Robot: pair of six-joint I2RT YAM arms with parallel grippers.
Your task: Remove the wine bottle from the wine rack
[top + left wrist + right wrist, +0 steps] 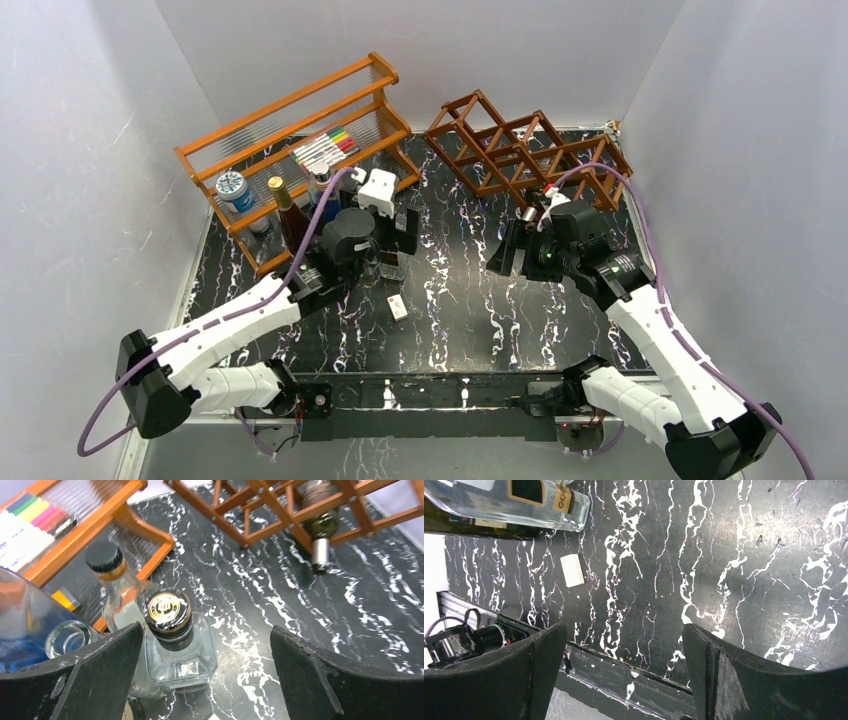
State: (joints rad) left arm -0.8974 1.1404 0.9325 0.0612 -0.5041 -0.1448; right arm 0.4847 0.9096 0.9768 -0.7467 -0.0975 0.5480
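My right gripper needs to move outward and down, turn to face the rack and come around the wine bottle's silver-capped neck (530, 213), because that end of the wine bottle sticks out clear of the rack.
The wine rack (520, 150), a dark reddish-brown lattice, stands at the back right and also shows in the left wrist view (280, 505). A dark green wine bottle (320, 525) lies in a lower cell, its silver-capped neck poking out toward the table. My right gripper (510, 255) is open and empty in front of the rack; in its own view (624, 675) it faces the table's near edge. My left gripper (390, 245) is open above a clear square bottle (167, 612) with a black-and-gold cap, which stands beside the left finger (100, 675).
An orange tiered shelf (300, 130) at the back left holds markers (325, 148) and a blue-lidded jar (235, 190). A brown bottle (285, 210) and a clear black-capped bottle (107, 562) stand in front of it. A small white block (397, 307) lies mid-table. Grey walls enclose the table.
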